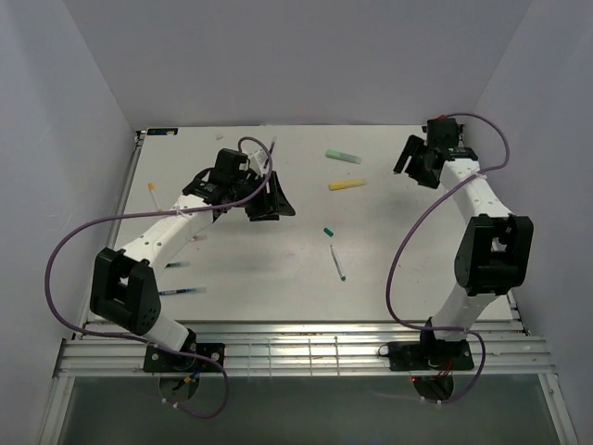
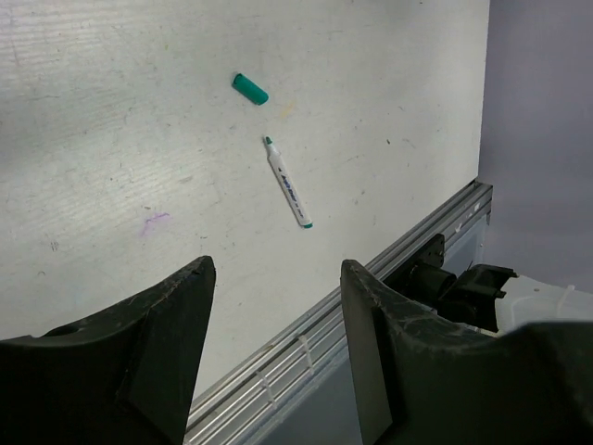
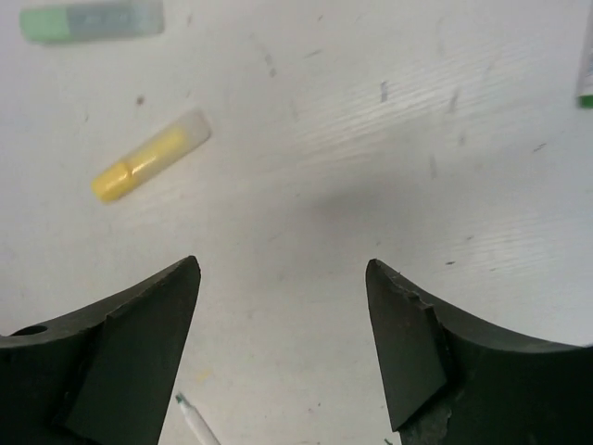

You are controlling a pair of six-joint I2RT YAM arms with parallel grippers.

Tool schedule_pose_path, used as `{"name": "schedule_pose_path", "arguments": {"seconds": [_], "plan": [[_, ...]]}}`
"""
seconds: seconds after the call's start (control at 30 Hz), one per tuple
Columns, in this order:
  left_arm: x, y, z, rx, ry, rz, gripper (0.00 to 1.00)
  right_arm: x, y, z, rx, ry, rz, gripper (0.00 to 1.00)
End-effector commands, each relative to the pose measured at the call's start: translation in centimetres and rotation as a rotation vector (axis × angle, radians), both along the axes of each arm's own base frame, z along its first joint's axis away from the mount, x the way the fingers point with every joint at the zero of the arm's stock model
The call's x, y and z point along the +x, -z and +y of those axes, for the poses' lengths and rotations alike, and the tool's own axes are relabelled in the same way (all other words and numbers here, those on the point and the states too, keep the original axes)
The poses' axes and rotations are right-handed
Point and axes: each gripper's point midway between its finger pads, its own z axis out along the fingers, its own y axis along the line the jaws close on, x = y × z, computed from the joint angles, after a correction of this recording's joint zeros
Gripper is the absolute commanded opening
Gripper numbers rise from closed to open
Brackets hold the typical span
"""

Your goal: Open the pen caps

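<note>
The white barrel [image 3: 586, 69] sits below my right gripper, to its right in the wrist view, so I need to shift that way and descend over it beside the green end.
A dark teal pen cap [image 1: 328, 231] lies loose on the white table [image 1: 389, 278], apart from its thin white pen body [image 1: 339, 264], which has a bare teal tip. Both show in the left wrist view, the cap [image 2: 249, 89] and the pen body [image 2: 288, 182]. My left gripper [image 1: 267, 202] [image 2: 278, 269] is open and empty above the table, left of them. My right gripper [image 1: 408, 159] [image 3: 283, 269] is open and empty at the far right. The pen's tip [image 3: 196, 422] shows between its fingers.
A green highlighter [image 1: 343, 156] [image 3: 91, 20] and a yellow highlighter [image 1: 347, 184] [image 3: 150, 156] lie at the back centre. A small yellow pen piece [image 1: 152, 190] and a blue pen [image 1: 181, 291] lie by the left arm. A metal rail [image 1: 306, 348] runs along the near edge.
</note>
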Motion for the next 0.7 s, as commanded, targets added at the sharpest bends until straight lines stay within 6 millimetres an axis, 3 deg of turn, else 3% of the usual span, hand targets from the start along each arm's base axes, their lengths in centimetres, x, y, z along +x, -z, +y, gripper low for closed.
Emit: {"name": "schedule_pose_path", "arguments": {"seconds": [0.0,0.1,0.3,0.5,0.67], "plan": [[-0.8,-2.7,0.0,-0.051,0.030,-0.112,0.67,1.0,1.3,-5.1,-0.074,0.131,0.070,0.79],[-1.3,-2.7,0.1,-0.070,0.035,-0.135,0.69,1.7,2.7,-9.2,-0.137,0.198,0.099,0.80],[-2.4,-2.0,0.2,-0.095,0.050,-0.133,0.69,2.9,5.5,-14.9,-0.272,0.285,0.152,0.80],[-3.1,-1.8,0.5,-0.103,0.044,-0.135,0.70,4.3,7.9,-18.5,-0.299,0.314,0.164,0.79],[-2.9,-1.5,0.4,-0.101,0.040,-0.120,0.70,6.4,9.9,-19.5,-0.270,0.261,0.164,0.77]]}}
